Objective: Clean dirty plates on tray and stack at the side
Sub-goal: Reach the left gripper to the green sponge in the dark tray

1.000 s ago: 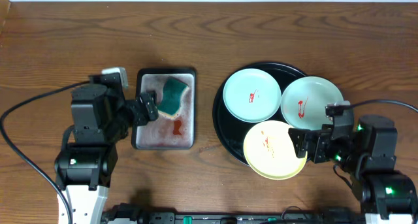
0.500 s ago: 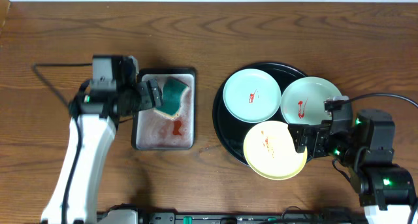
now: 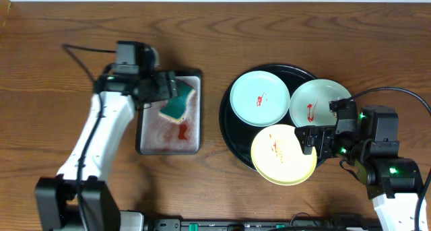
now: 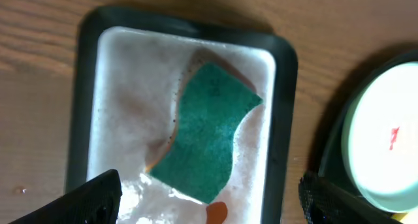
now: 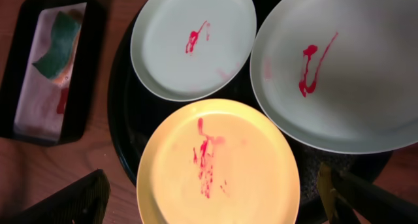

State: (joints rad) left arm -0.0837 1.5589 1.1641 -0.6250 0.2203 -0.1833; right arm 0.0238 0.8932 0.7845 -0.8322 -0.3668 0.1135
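Note:
The robot needs to move its right gripper to the right in the wrist view and lower it onto the yellow plate's rim [image 3: 315, 159] [image 5: 298, 177], where black tray shows, before cleaning.
Three plates with red sauce smears lie on the round black tray [image 3: 232, 133]: a mint plate [image 3: 259, 97] at the back left, a mint plate [image 3: 316, 104] at the right, and a yellow plate [image 3: 281, 154] at the front, overhanging the rim. My right gripper [image 3: 311, 145] is open, its fingers either side of the yellow plate [image 5: 219, 165] and above it. My left gripper [image 3: 163, 91] is open and empty above the green sponge [image 4: 209, 129] in the silver-grey tray [image 4: 117, 87].
The rectangular silver-grey tray [image 3: 151, 140] sits left of the black tray and holds the green sponge [image 3: 178, 102], foam and an orange-red blob [image 3: 182, 130]. Bare wooden table [image 3: 215, 36] lies behind and around both trays.
My left arm has swung up and right, bringing its gripper over the sponge tray's back part. My right gripper has edged slightly left and back over the yellow plate.

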